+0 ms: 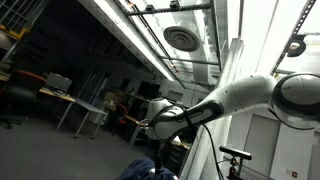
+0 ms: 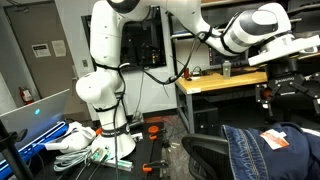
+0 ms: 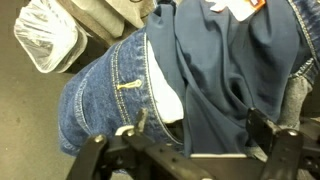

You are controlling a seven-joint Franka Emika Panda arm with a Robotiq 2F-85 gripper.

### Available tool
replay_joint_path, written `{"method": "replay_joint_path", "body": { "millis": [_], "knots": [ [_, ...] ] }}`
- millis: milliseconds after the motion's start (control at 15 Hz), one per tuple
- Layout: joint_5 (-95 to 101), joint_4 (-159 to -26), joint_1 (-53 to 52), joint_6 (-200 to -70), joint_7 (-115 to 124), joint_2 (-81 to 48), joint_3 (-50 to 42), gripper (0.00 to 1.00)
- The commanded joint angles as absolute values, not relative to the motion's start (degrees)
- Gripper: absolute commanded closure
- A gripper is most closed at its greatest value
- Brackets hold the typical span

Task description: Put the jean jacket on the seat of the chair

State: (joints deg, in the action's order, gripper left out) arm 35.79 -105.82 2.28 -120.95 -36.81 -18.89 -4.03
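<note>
My gripper moves down onto the jacket's darker blue inner part next, before it closes on the fold.
The jean jacket (image 2: 268, 150) lies crumpled on the black chair (image 2: 205, 152) at the lower right in an exterior view, with an orange tag on it. Its blue edge also shows at the bottom of an exterior view (image 1: 148, 170). In the wrist view the jacket (image 3: 100, 90) fills the frame, with stitched blue denim on the left and a darker blue inner part on the right. My gripper (image 3: 200, 135) is open and empty, its fingers spread wide above the cloth. In an exterior view the gripper (image 2: 290, 55) hangs well above the jacket.
A wooden desk (image 2: 220, 82) with monitors stands behind the chair. Cables and clutter (image 2: 85, 140) lie round the robot's base. A white waste bin stands on the floor beside the jacket. Tables (image 1: 75, 100) stand in the background.
</note>
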Motion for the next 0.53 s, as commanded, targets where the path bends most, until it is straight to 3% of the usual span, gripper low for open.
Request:
{"method": "replay_joint_path", "body": {
  "millis": [0,467],
  "knots": [
    [40.46,-106.90,1.98,-122.30,-35.65,-19.69,-3.62,0.00],
    [41.63,-109.57,2.49,-122.14,-35.44,-20.93,-3.14,0.00]
  ]
}}
